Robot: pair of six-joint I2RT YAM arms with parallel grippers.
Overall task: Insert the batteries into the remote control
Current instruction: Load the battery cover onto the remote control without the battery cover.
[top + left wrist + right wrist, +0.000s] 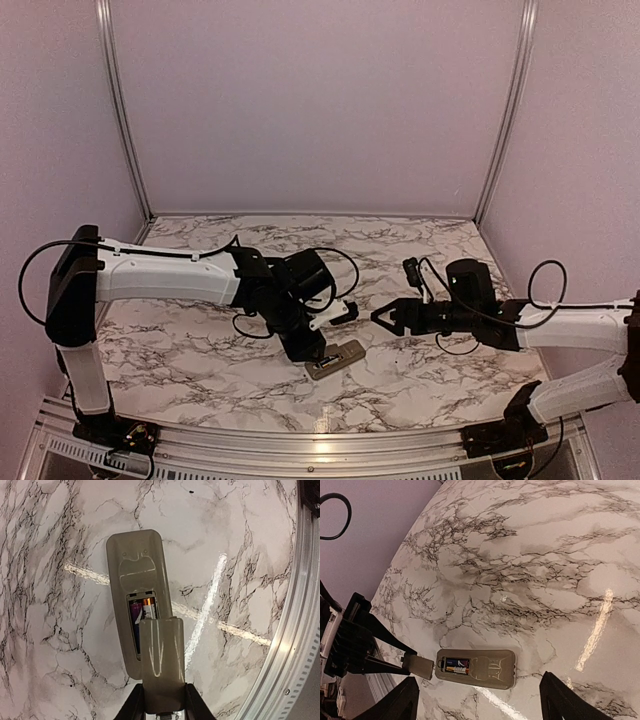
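My left gripper moves down toward the remote next, fits the cover piece [161,655] over the remote's open hollow [142,612] and releases it, as both batteries sit side by side inside.
The remote control [134,560] lies back-up on the marble table, its grey-beige recess uncovered. Two batteries [142,612] sit side by side inside the recess, also visible as batteries [456,666] in the right wrist view. My left gripper [161,704] is shut on the small flat grey cover piece [161,655], which overlaps the near end of the remote and part of the recess. From above, the left gripper [305,350] sits at the remote control [342,357]. My right gripper [385,318] hovers open, to the right of the remote control [490,669], with nothing in it.
A metal rail [295,630] borders the table's near edge close to the remote. Pink walls [320,100] enclose the back and sides. Bare marble [545,570] stretches beyond the remote. Cables loop off both arms.
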